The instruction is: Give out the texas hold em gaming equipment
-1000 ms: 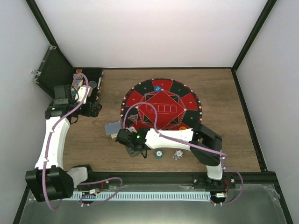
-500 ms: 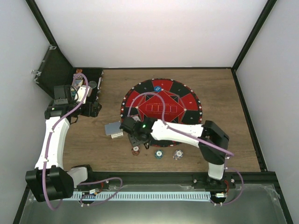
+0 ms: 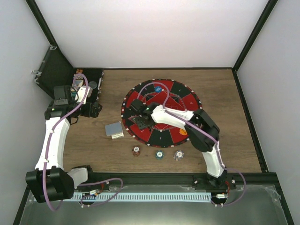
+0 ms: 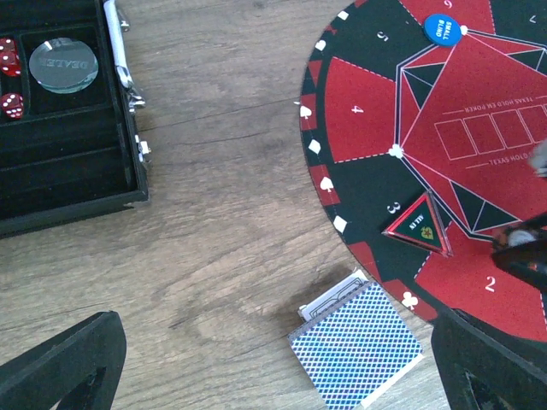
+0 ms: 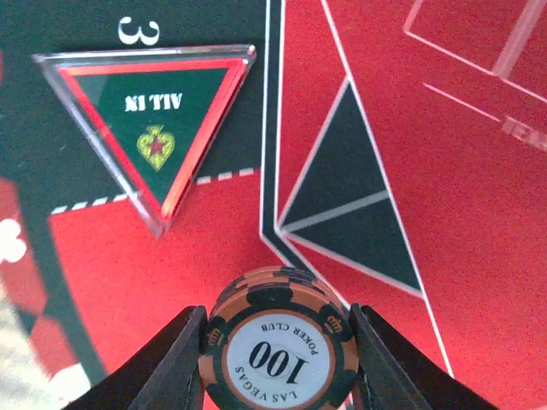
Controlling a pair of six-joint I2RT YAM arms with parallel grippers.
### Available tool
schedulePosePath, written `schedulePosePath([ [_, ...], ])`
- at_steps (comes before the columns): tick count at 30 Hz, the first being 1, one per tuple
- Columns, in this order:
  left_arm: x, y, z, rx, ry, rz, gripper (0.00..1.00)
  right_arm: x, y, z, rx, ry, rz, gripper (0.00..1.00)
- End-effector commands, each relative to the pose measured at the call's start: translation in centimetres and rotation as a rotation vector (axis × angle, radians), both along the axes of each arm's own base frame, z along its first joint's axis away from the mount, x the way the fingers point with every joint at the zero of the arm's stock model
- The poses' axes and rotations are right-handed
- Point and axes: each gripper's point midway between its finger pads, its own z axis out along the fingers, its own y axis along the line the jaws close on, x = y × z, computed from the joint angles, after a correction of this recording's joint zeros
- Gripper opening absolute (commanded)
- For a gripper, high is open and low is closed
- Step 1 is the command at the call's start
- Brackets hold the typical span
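My right gripper will move outward and down next to release the chips, because the bare dashed line beside the triangle is outward of it and below it.
My right gripper (image 5: 280, 363) is shut on a small stack of orange-and-black "100" poker chips (image 5: 280, 342), held just above the red-and-black mat (image 5: 479, 196) near the "ALL IN" triangle (image 5: 154, 120). From above, that gripper (image 3: 139, 123) hovers over the mat's left side (image 3: 187, 101). Three chip stacks (image 3: 136, 151) (image 3: 159, 154) (image 3: 178, 155) sit on the wood in front of the mat. The deck of cards (image 3: 114, 130) (image 4: 356, 344) lies left of the mat. My left gripper (image 3: 95, 110) (image 4: 273, 376) is open, high above the deck.
An open black case (image 4: 68, 162) at the far left holds a clear dealer button (image 4: 63, 64) and red dice (image 4: 8, 60). A blue small-blind button (image 4: 438, 27) (image 3: 158, 87) and an orange button (image 3: 183, 132) rest on the mat. Walls enclose the table.
My right arm swung from the table's front by the chip stacks back onto the mat, carrying the chips. The leftmost stack came into view. The left arm stayed still.
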Motion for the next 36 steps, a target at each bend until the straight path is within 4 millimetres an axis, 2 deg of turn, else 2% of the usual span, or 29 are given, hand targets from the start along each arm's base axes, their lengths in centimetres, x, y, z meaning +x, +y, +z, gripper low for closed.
schedulePosePath([
  [1,0.0,0.0,1.5,-0.003,-0.033,-0.006,1.0,2.1,2.0,-0.7,-0.009,-0.03,0.048,0.1],
  [11,-0.1,0.1,1.4,0.002,-0.032,-0.007,1.0,3.9,2.9,-4.4,-0.039,0.004,0.058,0.1],
  [18,0.0,0.2,1.3,0.005,-0.028,-0.005,1.0,4.6,4.8,-4.5,-0.004,0.02,0.074,0.1],
  [24,-0.1,0.2,1.1,0.007,-0.023,-0.008,1.0,4.1,3.8,-4.3,-0.024,0.017,0.068,0.13],
  [25,-0.1,0.2,1.0,0.007,-0.021,-0.009,1.0,3.9,3.5,-4.2,-0.023,0.016,0.07,0.17],
  [26,-0.1,0.2,1.0,0.006,-0.021,-0.009,1.0,3.8,3.4,-4.0,-0.021,0.014,0.07,0.28],
  [27,-0.1,0.2,1.0,0.006,-0.02,-0.01,1.0,3.7,3.3,-3.8,-0.021,0.012,0.071,0.43],
  [28,-0.1,0.2,1.0,0.006,-0.019,-0.01,1.0,3.7,3.3,-3.3,-0.02,0.005,0.072,0.51],
  [30,-0.2,0.2,0.9,0.005,-0.015,-0.011,1.0,3.9,3.1,-1.8,-0.017,-0.021,0.071,0.63],
  [31,-0.2,0.2,0.9,0.005,-0.016,-0.011,1.0,4.0,3.0,-0.4,-0.009,-0.045,0.067,0.71],
  [34,-0.2,0.1,1.1,0.004,-0.02,-0.015,1.0,3.5,2.8,2.7,0.015,-0.089,0.061,0.81],
  [36,-0.4,-0.2,1.1,-0.005,-0.018,-0.033,1.0,2.2,2.8,4.3,0.015,-0.112,0.072,0.86],
])
